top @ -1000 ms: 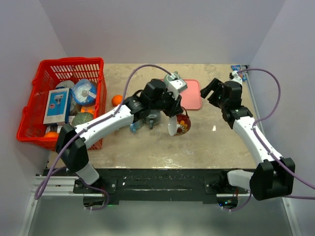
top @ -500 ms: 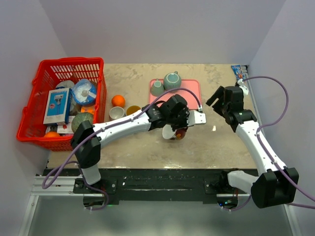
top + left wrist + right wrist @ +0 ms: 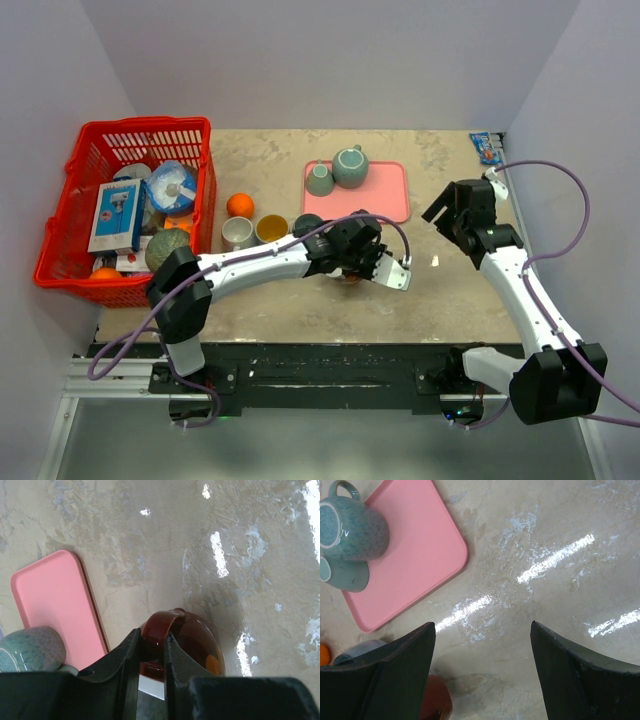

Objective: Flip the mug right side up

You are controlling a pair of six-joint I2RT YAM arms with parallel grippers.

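Note:
Next, my left gripper tilts and moves down, turning the mug's sideways rim up, then releases the mug, as the tabletop by the pink tray is just below.
The mug (image 3: 200, 645) is dark red-brown with an orange flower mark. In the left wrist view my left gripper (image 3: 152, 647) is shut on its arched handle (image 3: 162, 625), and the mug is low over the tabletop. From above the mug (image 3: 349, 279) is almost hidden under the left gripper (image 3: 352, 266), in front of the pink tray. I cannot tell which way its mouth faces. My right gripper (image 3: 446, 208) is open and empty, right of the tray. In the right wrist view it (image 3: 482, 672) hangs over bare table, with the mug (image 3: 436, 702) at the lower left.
The pink tray (image 3: 388, 192) holds a teal mug (image 3: 350, 165) and a smaller teal cup (image 3: 319, 179). An orange (image 3: 238, 204) and three cups (image 3: 237, 232) (image 3: 271, 229) (image 3: 307, 224) stand left of it. A red basket (image 3: 60, 255) of items stands far left. A blue packet (image 3: 486, 146) lies at the back right corner.
My left gripper has carried the mug toward the front of the table, turned at the wrist and come down low. The tray and cups are uncovered. My right gripper has moved slightly right.

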